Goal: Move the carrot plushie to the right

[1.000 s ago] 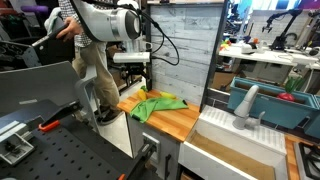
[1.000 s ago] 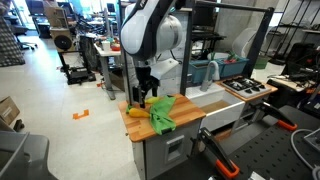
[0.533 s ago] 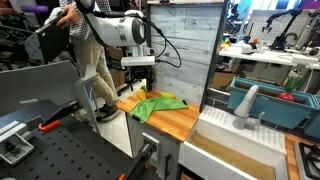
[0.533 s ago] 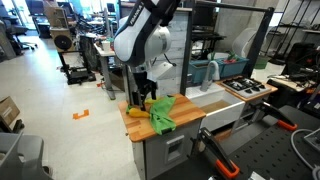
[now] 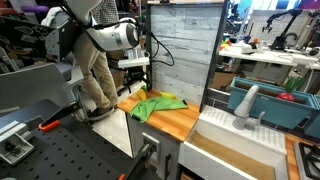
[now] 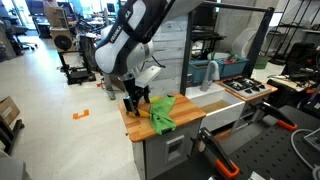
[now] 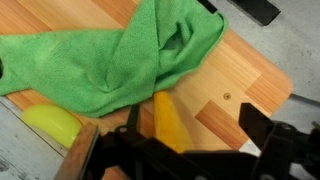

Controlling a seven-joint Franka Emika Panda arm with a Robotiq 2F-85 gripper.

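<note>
My gripper comes down next around the carrot plushie's bare body, below and between the open fingers, and closes where the green cloth leaves it uncovered.
The carrot plushie is an orange-yellow cone lying on the wooden counter, its upper end tucked under a crumpled green cloth. My gripper is open just above the counter. The carrot lies between the fingers, close to the left one. In both exterior views the gripper hangs over the counter's outer end beside the green cloth. The fingers at most partly hide the carrot there.
A round yellow object lies at the counter's edge next to the cloth. A sink adjoins the counter, with a blue bin beyond it. A panelled wall stands behind. A person stands near the arm.
The arm has swung toward the counter's outer end and the gripper has shifted slightly that way and come a little lower. The cloth and carrot have not moved.
</note>
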